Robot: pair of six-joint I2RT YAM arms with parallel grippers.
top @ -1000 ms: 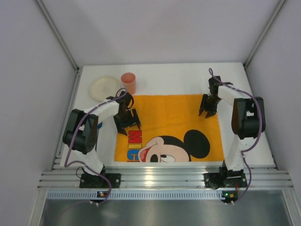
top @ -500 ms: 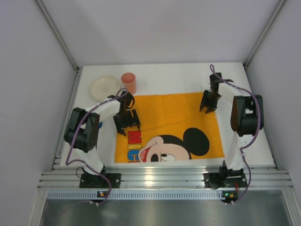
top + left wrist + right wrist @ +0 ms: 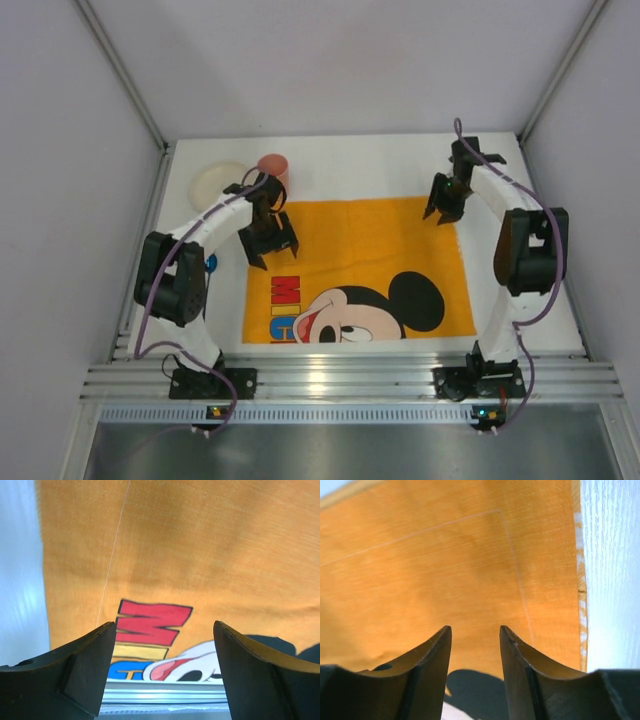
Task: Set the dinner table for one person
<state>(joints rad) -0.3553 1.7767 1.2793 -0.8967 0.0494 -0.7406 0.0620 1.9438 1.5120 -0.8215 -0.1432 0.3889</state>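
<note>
I will next move my left gripper outward past the mat [image 3: 360, 255] and close it on the rim of the pink cup by the plate, because the cup stands outward of my gripper.
The white dinner table [image 3: 360, 165] carries an orange Mickey Mouse cloth mat [image 3: 360, 255], spread flat in the middle. My left gripper [image 3: 268, 245] is open and empty above the mat's far left part; the left wrist view shows the mat [image 3: 200, 555] below its spread fingers [image 3: 75, 670]. My right gripper [image 3: 443, 208] is open and empty above the mat's far right corner; the right wrist view shows the mat [image 3: 445, 565] and its right hem beside bare table [image 3: 615, 570]. A cream plate [image 3: 215, 182] and a pink cup [image 3: 272, 165] stand at the far left, partly hidden by the left arm.
A ridged silver rail [image 3: 350, 380] runs along the near edge by both arm bases. White walls close in the left, right and back. A small blue object [image 3: 210, 263] shows beside the left arm.
Both grippers have moved toward the far edge of the table. The mat's far edge has shifted slightly farther and lies flatter. Plate and cup have not moved.
</note>
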